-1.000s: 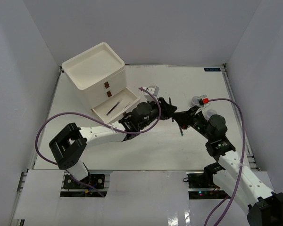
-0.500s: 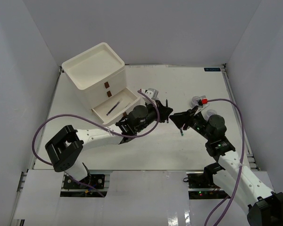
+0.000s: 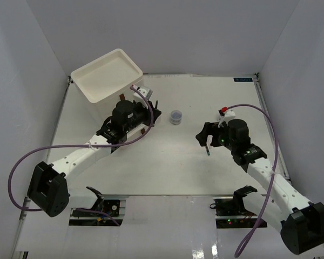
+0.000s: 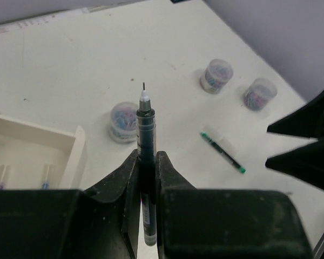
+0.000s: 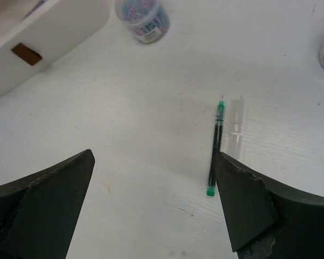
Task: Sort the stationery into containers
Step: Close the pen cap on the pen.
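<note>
The robot's right gripper will next go down onto the clear pen cap (image 5: 236,128) and narrow its fingers around the cap's near end, because the green-ended pen lies close alongside.
My left gripper (image 4: 146,154) is shut on a dark pen (image 4: 146,121) that sticks out past its fingertips, tip forward. In the top view this gripper (image 3: 153,111) hangs beside the white drawer unit (image 3: 105,75), whose open drawer (image 4: 35,141) holds thin pens. My right gripper (image 3: 201,135) stands open with nothing in it, just above a green-ended pen (image 5: 215,148) and a clear pale stick (image 5: 236,128) lying on the table. One clear jar (image 3: 175,116) stands between the arms; two more jars (image 4: 216,74) (image 4: 259,93) stand further right.
The drawer unit's front shows a brown handle (image 5: 26,54) at the top left of the right wrist view. A jar (image 5: 143,19) stands close to that front. The white table (image 3: 167,162) is walled on three sides.
The left arm has swung back left to the drawer unit, carrying the dark pen. The right gripper has opened and lowered almost in place, turning to point down at the table. The jar between them has come into view.
</note>
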Controlling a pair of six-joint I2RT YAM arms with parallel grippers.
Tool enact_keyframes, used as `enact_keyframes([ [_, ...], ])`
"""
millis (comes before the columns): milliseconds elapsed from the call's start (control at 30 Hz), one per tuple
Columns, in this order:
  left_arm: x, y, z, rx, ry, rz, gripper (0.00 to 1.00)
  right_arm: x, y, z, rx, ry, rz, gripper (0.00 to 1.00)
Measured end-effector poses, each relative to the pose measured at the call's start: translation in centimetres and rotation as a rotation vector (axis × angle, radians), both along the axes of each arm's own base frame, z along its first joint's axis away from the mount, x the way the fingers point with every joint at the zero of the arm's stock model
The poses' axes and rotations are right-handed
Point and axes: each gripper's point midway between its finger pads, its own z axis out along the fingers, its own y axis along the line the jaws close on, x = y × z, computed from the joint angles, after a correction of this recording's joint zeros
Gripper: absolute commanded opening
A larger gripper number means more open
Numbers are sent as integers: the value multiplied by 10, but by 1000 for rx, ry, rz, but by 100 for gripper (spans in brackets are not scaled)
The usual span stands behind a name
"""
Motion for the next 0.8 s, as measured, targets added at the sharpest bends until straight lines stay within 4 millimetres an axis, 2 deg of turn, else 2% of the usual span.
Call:
enact_keyframes([
  [67, -4, 9, -7, 72, 5, -46, 19, 9, -5, -9, -68, 53, -22, 89],
  [100, -8, 11, -12, 103, 13, -72, 19, 13, -8, -12, -94, 74, -34, 89],
  [133, -12, 12, -16, 128, 19, -102, 19, 17, -10, -17, -123, 98, -48, 79],
  [233, -28, 13, -28, 184, 28, -183, 20, 27, -18, -32, -186, 157, -81, 68],
  [367, -48, 17, -38, 205, 29, -249, 20, 28, -29, -64, -260, 266, -113, 61],
  [433, -52, 17, -42, 213, 36, -269, 22, 26, -34, -77, -294, 310, -124, 54],
  [667, -55, 16, -43, 218, 30, -291, 22, 27, -43, -103, -369, 397, -145, 51],
  [800, -56, 17, -39, 214, 20, -288, 23, 27, -44, -115, -390, 435, -143, 40],
])
